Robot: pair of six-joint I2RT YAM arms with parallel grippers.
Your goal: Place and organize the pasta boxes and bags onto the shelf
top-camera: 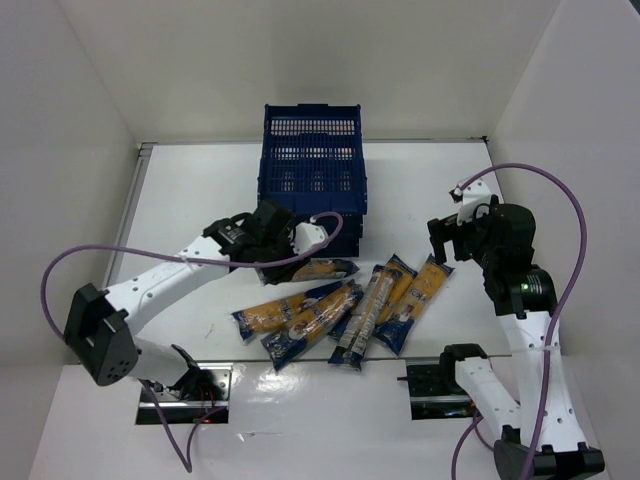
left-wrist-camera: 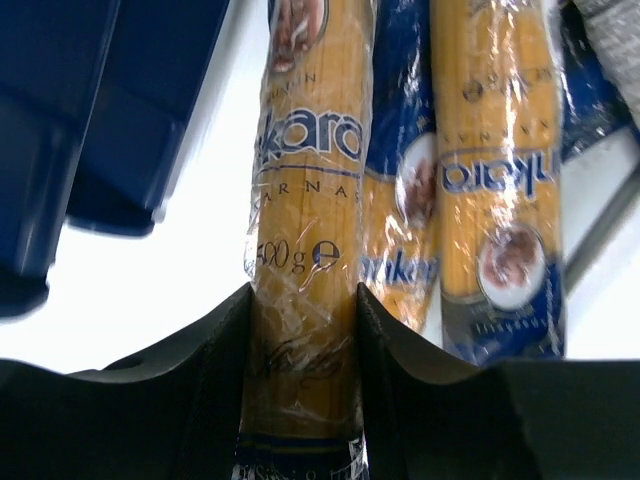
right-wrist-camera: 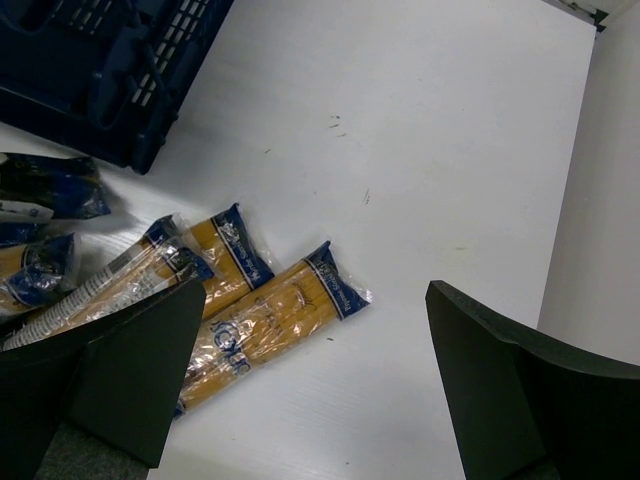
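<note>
The robot's left gripper should next move back and to the left in the top view and let go of the packet, since the tabletop on that side of the packet is bare.
The dark blue grid-walled shelf stands at the back middle of the table. Several pasta packets with blue ends and yellow pasta lie fanned out in front of it. My left gripper is low in front of the shelf. In the left wrist view it is shut on the near end of one packet, with two more packets beside it on the right. My right gripper is open and empty above the far end of the rightmost packet, which also shows in the right wrist view.
White walls close in the table on the left, back and right. The shelf is close behind my left gripper. Bare white table lies between the shelf and the right wall.
</note>
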